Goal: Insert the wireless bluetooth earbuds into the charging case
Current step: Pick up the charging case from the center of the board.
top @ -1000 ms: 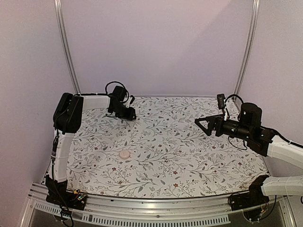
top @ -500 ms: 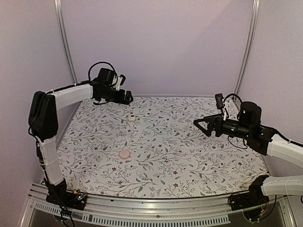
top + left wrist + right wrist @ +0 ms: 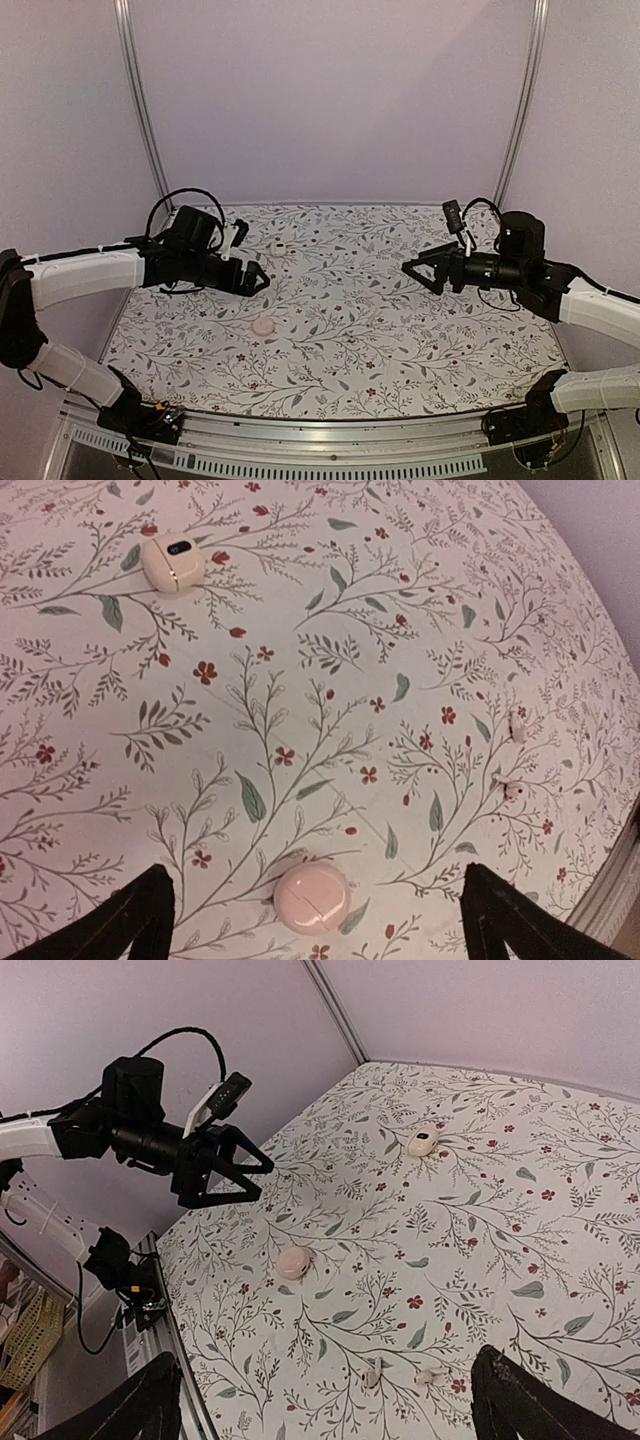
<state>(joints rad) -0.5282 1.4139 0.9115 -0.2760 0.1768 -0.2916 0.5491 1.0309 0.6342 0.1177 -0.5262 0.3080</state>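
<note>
The robot will next lower its left gripper onto the pale pink rounded lump [image 3: 263, 326] [image 3: 312, 898] to close around the lump's sides, as the lump is between the open fingers in the wrist view.
The charging case [image 3: 172, 560], a cream pebble with a dark spot, lies alone at the back of the mat [image 3: 281, 250]. A pale pink rounded lump [image 3: 312, 898] with a fine seam lies below my left gripper [image 3: 318, 885], which hovers open above it [image 3: 255, 278]. Two small pale stemmed earbuds [image 3: 372, 1377] [image 3: 427, 1373] lie side by side on the mat, also seen in the left wrist view [image 3: 517, 725] [image 3: 510, 788]. My right gripper [image 3: 325, 1392] is open and empty, held above the mat's right side [image 3: 412, 268]. The pink lump [image 3: 294, 1262] sits well left of it.
A floral-printed mat [image 3: 400, 350] covers the table. Pale walls and two metal posts [image 3: 140, 100] close in the back and sides. A metal rail [image 3: 300, 445] runs along the front edge by the arm bases.
My left gripper opened and let go of the cream case at the back. The arm then swung forward and up to hover over the pink lump. My right gripper edged slightly left.
</note>
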